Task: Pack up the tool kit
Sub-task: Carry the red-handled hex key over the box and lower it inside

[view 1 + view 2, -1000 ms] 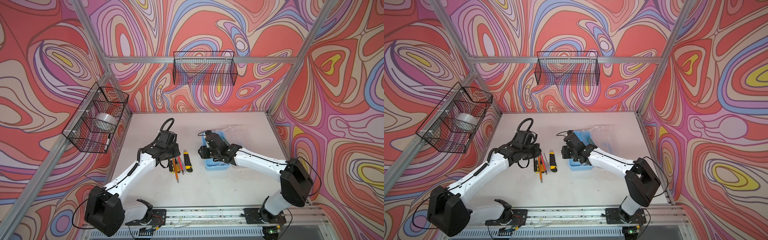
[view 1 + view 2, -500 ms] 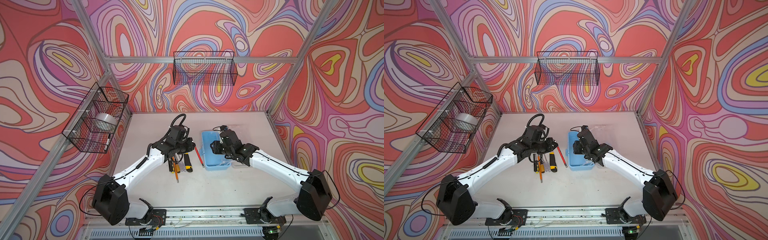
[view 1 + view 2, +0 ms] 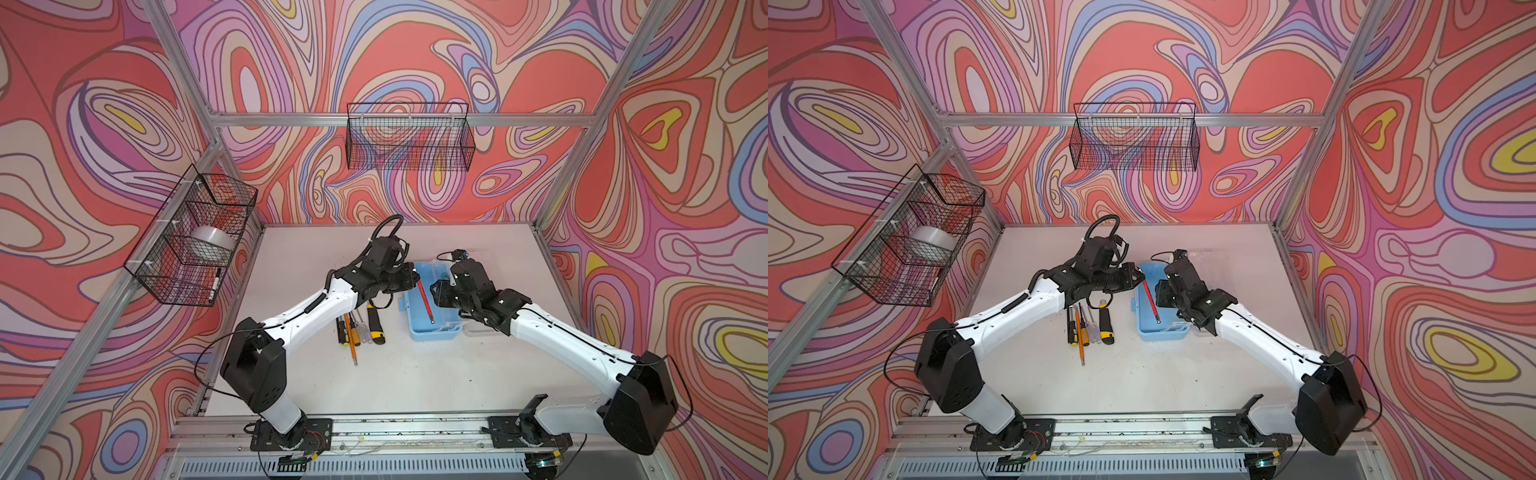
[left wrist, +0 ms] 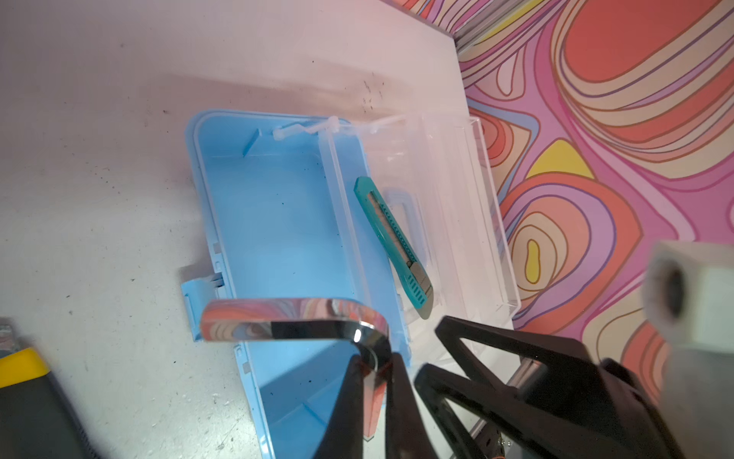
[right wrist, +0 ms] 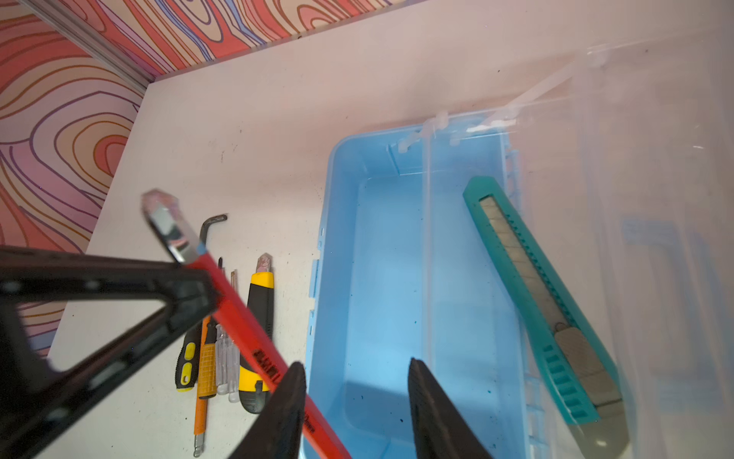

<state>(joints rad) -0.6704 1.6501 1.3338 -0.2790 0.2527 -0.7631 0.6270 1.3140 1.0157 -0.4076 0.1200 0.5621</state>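
Note:
My left gripper is above the box's bare blue bottom, so next it will lower the slanting hex key onto the bottom of the box, turn it along the box's length and let it go.
The tool kit's light-blue box (image 3: 434,334) (image 3: 1163,332) lies open at mid-table, its clear lid (image 4: 449,190) folded flat to the right. My left gripper (image 3: 411,277) (image 4: 375,369) is shut on a red-sleeved hex key (image 3: 424,301) (image 5: 246,318), which slants down over the box's inside. Over the box's right side, my right gripper (image 3: 435,291) (image 5: 355,363) stands open with nothing between its fingers. A teal utility knife (image 4: 393,242) (image 5: 544,310) lies along the hinge side on the lid.
Left of the box lie several tools in a row (image 3: 359,328): screwdrivers (image 5: 206,357), a yellow-black utility knife (image 5: 258,337) and a dark hex key (image 5: 212,226). A black wire basket (image 3: 409,137) hangs on the back wall. Another (image 3: 193,237) on the left holds a white bowl.
My left gripper lifted the red hex key from the tool row and carried it right, over the box. The right gripper drew back to the box's right side.

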